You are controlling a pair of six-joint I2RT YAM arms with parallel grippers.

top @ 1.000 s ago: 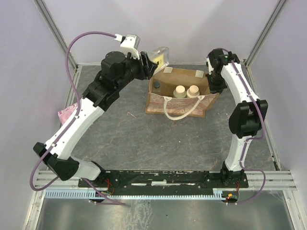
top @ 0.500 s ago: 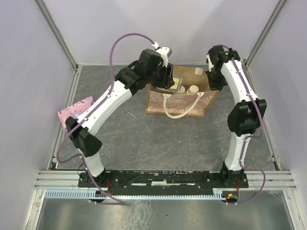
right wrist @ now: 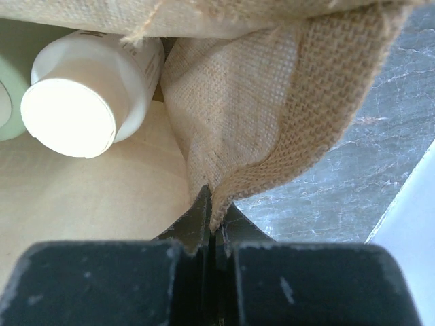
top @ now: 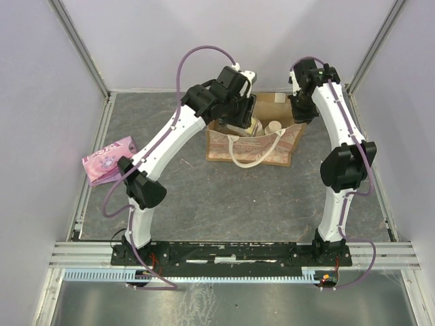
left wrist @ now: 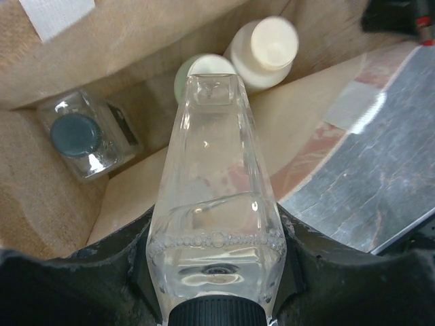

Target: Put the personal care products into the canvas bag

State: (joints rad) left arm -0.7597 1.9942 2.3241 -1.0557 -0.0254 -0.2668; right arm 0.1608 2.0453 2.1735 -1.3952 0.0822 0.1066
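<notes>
Next, my left gripper will lower into the gap between the standing clear bottle and the pale green bottle [left wrist: 185, 69] and release there, because that spot is still empty.
The canvas bag [top: 258, 153] stands open at the back of the table, cream handles drooping over its patterned front. My left gripper [left wrist: 216, 272] is shut on a clear squarish bottle [left wrist: 214, 197], dark cap toward the wrist, its base pointing down into the bag's mouth. Inside the bag stand another clear bottle with a dark cap [left wrist: 80, 136], a pale green bottle [left wrist: 185, 69] and a cream bottle [left wrist: 268, 44]. My right gripper [right wrist: 214, 227] is shut on the bag's right edge [right wrist: 272, 115], next to the cream bottle [right wrist: 75, 109].
A flat pink packet [top: 109, 159] lies at the table's left edge. Both arms arch over the back of the grey table [top: 224, 197], reaching the bag apart from each other. Walls and metal frame posts [top: 81, 47] close in the back and sides.
My left arm has swung right with the clear bottle, from beside the bag's back left corner to over its opening, tipping it down inside. The right gripper has kept its hold on the bag's edge.
</notes>
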